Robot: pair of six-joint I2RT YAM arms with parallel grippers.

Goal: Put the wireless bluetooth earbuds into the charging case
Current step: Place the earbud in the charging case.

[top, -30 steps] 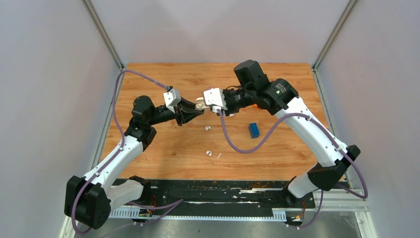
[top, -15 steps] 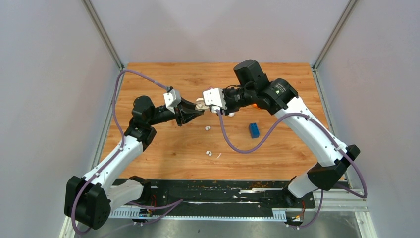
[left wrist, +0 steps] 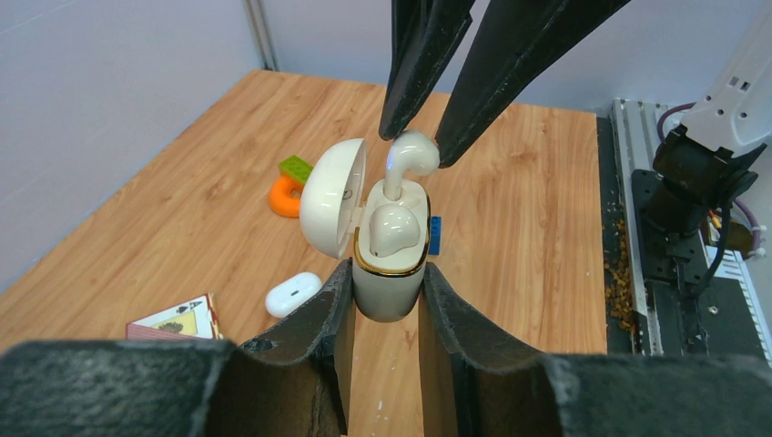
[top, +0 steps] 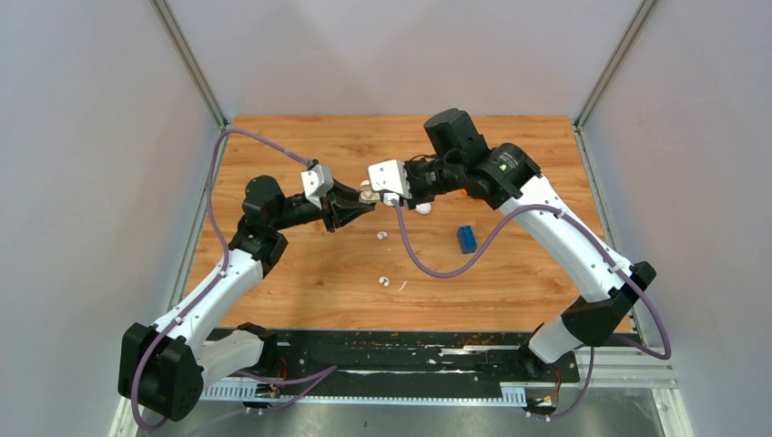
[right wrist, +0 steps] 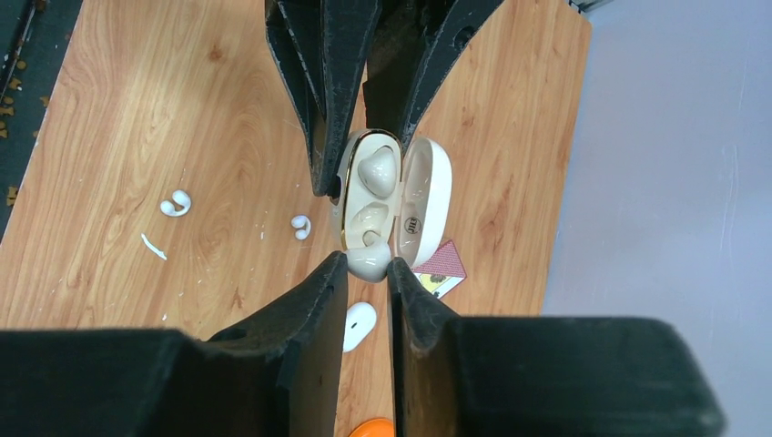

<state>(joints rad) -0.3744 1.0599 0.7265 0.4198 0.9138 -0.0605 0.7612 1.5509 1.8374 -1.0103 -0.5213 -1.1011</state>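
The charging case (left wrist: 390, 287) hangs above the table. Next, the left gripper tilts its fingers downward and lowers the case onto the bare wood below to release it there.
My left gripper (left wrist: 387, 273) is shut on the cream-white charging case (left wrist: 390, 287) and holds it above the table with its lid (left wrist: 330, 208) swung open. One earbud (left wrist: 396, 228) sits in a socket. My right gripper (right wrist: 368, 262) is shut on the other earbud (right wrist: 369, 264) and holds it at the rim of the case (right wrist: 371, 187), its stem down in the second socket (left wrist: 394, 177). In the top view the two grippers meet at mid-table, left (top: 357, 204) and right (top: 368, 190).
Two tiny white curved pieces (top: 381, 235) (top: 384, 281) and a thin white sliver (top: 401, 285) lie on the wood. A second white oval earbud charging case (left wrist: 293, 293), a small patterned card (left wrist: 177, 319) box, an orange ring (left wrist: 287, 196), a green block (left wrist: 295, 168) and a blue block (top: 466, 238) lie around.
My right gripper has shifted slightly left, closer onto the case, with the earbud in it. The left arm has stayed still.
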